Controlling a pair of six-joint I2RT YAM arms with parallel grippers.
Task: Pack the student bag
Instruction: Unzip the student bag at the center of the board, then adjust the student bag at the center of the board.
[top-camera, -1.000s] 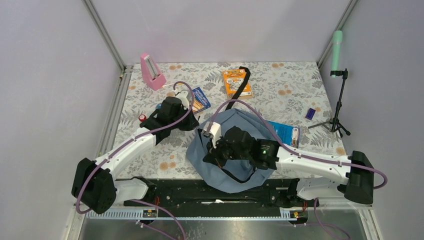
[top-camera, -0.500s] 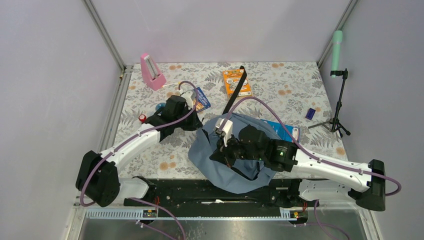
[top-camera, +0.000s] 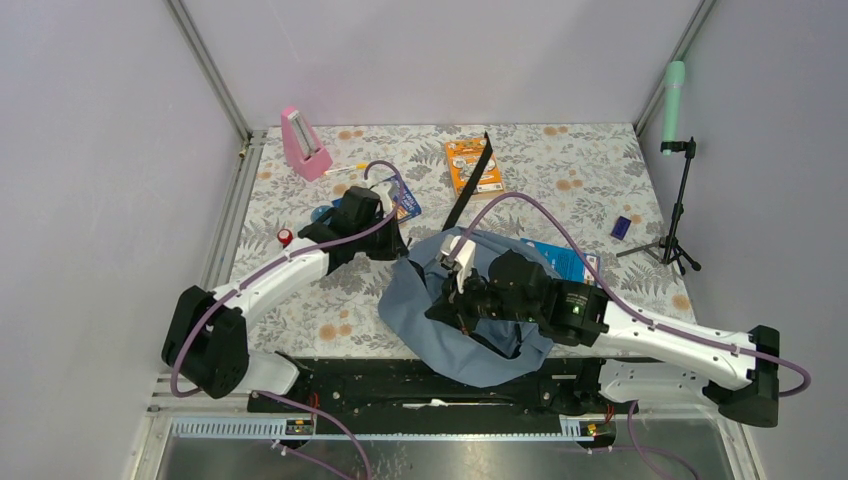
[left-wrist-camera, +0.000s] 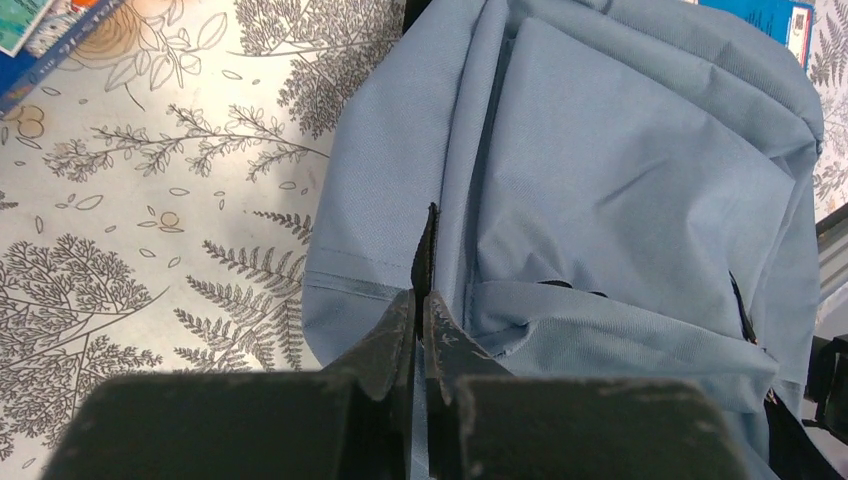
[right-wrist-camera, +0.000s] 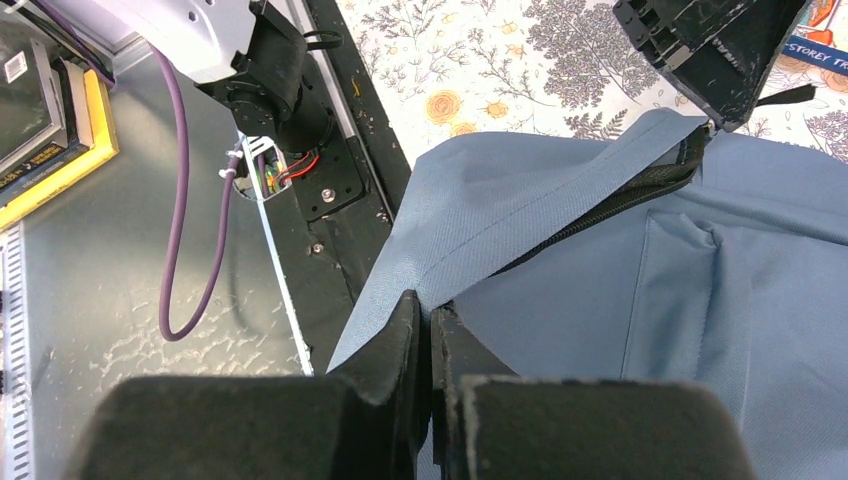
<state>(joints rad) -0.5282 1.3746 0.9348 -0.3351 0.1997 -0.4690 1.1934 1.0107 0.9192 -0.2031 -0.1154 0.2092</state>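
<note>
The taut, raised fold of the flap should go down toward the bag's grey-blue body (top-camera: 432, 288) (right-wrist-camera: 560, 312), which is below my right gripper. My right gripper should then open its fingers to let go of the flap.
The student bag (top-camera: 470, 345), a grey-blue backpack, lies at the table's near middle and hangs over the front edge. Its black strap (top-camera: 470, 185) stretches toward the back. My left gripper (top-camera: 395, 250) is shut at the bag's left edge; the left wrist view shows it (left-wrist-camera: 420, 300) pinching the bag's black zipper pull. My right gripper (top-camera: 445, 300) is shut on the bag's flap near its zipper; the right wrist view shows it (right-wrist-camera: 428, 312) holding a taut fold of the bag (right-wrist-camera: 520, 200) stretched between both grippers.
An orange booklet (top-camera: 472, 165), a pink metronome (top-camera: 303, 143), a blue storybook (top-camera: 402, 197), a blue book (top-camera: 570, 262) partly under the bag, a small dark-blue box (top-camera: 620, 227), a red-capped item (top-camera: 285, 237) and a tripod with a green microphone (top-camera: 678, 210) stand around.
Both grippers moved toward the back and right with the bag's fabric. The bag's opening edge is pulled up tighter between them, and the right arm's base link swung right.
</note>
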